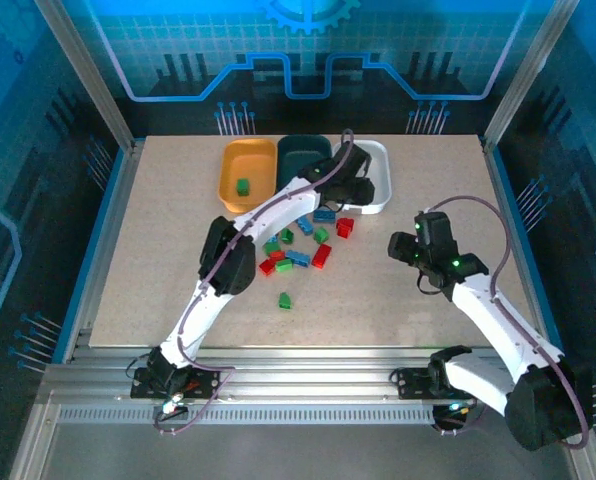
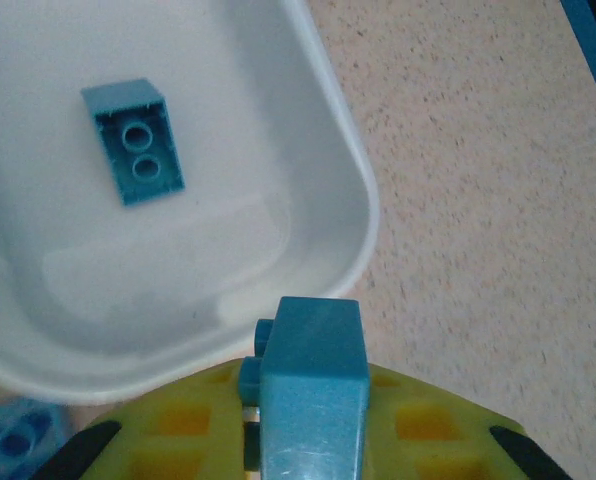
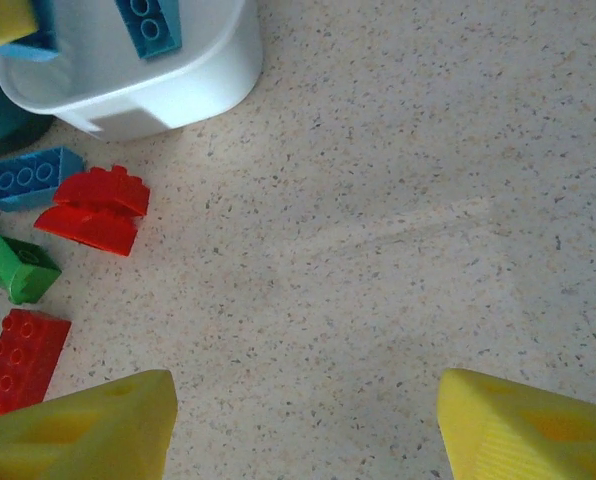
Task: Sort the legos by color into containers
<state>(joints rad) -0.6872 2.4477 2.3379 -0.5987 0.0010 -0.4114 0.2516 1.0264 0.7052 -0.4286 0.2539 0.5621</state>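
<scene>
The white container's bottom lies outward, past the container's near rim, so my left gripper needs to move outward over it next and release the blue lego.
My left gripper (image 2: 308,435) is shut on a blue lego (image 2: 313,385), which stands up between the yellow fingers just over the near rim of the white container (image 2: 363,205). Another blue lego (image 2: 133,140) lies upside down inside that tub. From above, the left gripper (image 1: 353,187) hangs over the white container (image 1: 382,160). The orange-yellow container (image 1: 228,170) holds one green lego (image 1: 242,186), and the dark teal container (image 1: 303,152) stands between the two. Several red, green and blue legos (image 1: 298,248) lie loose in front of the tubs. My right gripper (image 3: 303,425) is open over bare table.
A single green lego (image 1: 284,299) lies apart, nearer the arm bases. In the right wrist view, a blue lego (image 3: 28,178), red legos (image 3: 93,208) and a green one (image 3: 20,268) sit left of the right gripper (image 1: 406,248). Raised rails edge the table.
</scene>
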